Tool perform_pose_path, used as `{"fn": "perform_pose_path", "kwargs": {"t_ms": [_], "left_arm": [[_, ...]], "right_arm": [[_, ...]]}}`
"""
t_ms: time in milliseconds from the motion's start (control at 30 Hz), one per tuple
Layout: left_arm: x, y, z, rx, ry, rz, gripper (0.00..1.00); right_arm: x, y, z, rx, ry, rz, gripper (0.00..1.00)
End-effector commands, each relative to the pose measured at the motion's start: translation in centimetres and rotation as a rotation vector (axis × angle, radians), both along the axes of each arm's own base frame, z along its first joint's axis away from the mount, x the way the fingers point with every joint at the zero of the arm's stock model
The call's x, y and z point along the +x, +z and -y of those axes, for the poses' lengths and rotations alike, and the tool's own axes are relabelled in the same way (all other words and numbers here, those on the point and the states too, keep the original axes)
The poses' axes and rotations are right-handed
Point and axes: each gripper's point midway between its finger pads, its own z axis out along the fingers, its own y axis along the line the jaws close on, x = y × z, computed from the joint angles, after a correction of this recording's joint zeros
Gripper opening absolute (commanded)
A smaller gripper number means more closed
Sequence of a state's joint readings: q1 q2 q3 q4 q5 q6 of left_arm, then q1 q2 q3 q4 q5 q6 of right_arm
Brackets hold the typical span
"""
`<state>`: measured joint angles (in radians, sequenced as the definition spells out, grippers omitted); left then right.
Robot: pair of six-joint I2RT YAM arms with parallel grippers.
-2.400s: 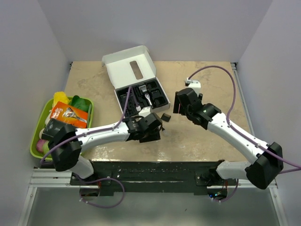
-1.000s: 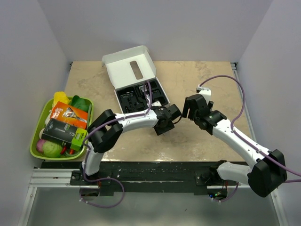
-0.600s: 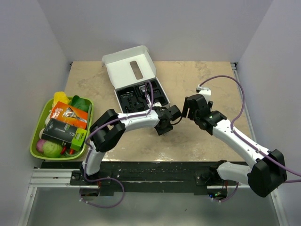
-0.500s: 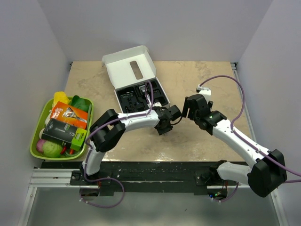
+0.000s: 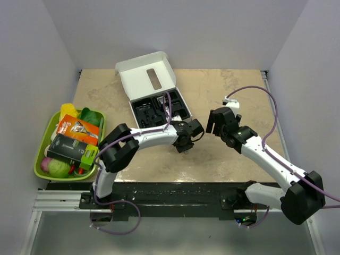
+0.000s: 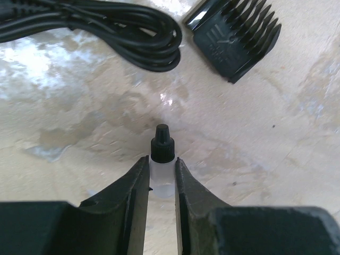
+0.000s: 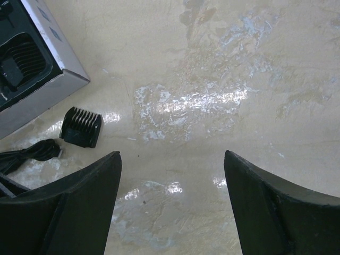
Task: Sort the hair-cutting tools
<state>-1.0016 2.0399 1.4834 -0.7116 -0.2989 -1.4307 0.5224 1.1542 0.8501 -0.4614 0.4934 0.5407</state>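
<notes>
The bottle is still unboxed, so the robot's left gripper will next go up, move outward and to the left in the top view, and go down to release it in the black insert's near corner [image 5: 144, 124].
In the left wrist view a small clear bottle [image 6: 161, 172] with a black cap lies on the table, and my left gripper [image 6: 161, 159] is shut on its body, a finger against each side. Beyond it lie a coiled black cord [image 6: 111, 29] and a black comb attachment [image 6: 234, 38]. In the top view the left gripper [image 5: 185, 140] is low over the table, just in front of the white box [image 5: 142, 76]. My right gripper [image 5: 213, 121] hovers open to its right with nothing between the fingers. The right wrist view shows the comb attachment [image 7: 81, 127] and the cord [image 7: 29, 153] to the left. No clipper is clearly seen.
The open white box has a black insert [image 5: 159, 109] with dark pieces in it; its corner [image 7: 37, 69] shows in the right wrist view. A green tray [image 5: 38, 166] of colourful packets and fruit sits at the left edge. Side walls stand close.
The left gripper's fingers have come together onto the small bottle near the box's front. The right arm has stayed almost still with its jaws wide.
</notes>
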Motion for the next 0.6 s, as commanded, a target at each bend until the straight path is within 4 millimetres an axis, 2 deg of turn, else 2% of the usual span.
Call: {"fn": "perform_pose_path", "kwargs": {"t_ms": [0, 100, 133, 200, 233, 333, 433, 567], "left_arm": [[-0.3, 5.1, -0.4, -0.068, -0.062, 0.077, 0.00], [-1.0, 7.0, -2.0, -0.064, -0.087, 0.102, 0.00], [-1.2, 8.3, -2.5, -0.074, -0.090, 0.123, 0.00], [-1.6, 9.1, -4.3, -0.032, -0.089, 0.136, 0.00], [-1.7, 10.4, -5.0, -0.035, -0.094, 0.158, 0.00], [-1.9, 12.3, -7.4, 0.010, -0.093, 0.190, 0.00], [-1.5, 13.4, -9.6, 0.041, -0.085, 0.204, 0.00], [0.4, 13.5, -13.4, 0.076, -0.048, 0.215, 0.00]], "right_arm": [[0.0, 1.2, -0.1, 0.025, 0.005, 0.028, 0.80], [0.0, 0.9, -0.4, 0.038, 0.010, 0.022, 0.80], [-0.1, 0.6, -0.5, 0.045, 0.015, 0.019, 0.80], [-0.2, 0.3, -0.6, 0.049, 0.012, 0.010, 0.80], [-0.2, 0.2, -0.6, 0.054, 0.013, 0.009, 0.79], [-0.4, 0.6, -1.0, 0.077, 0.028, 0.013, 0.79], [-0.4, 0.9, -1.5, 0.106, 0.045, 0.021, 0.79], [-0.5, 1.1, -1.8, 0.114, 0.056, 0.014, 0.77]]}}
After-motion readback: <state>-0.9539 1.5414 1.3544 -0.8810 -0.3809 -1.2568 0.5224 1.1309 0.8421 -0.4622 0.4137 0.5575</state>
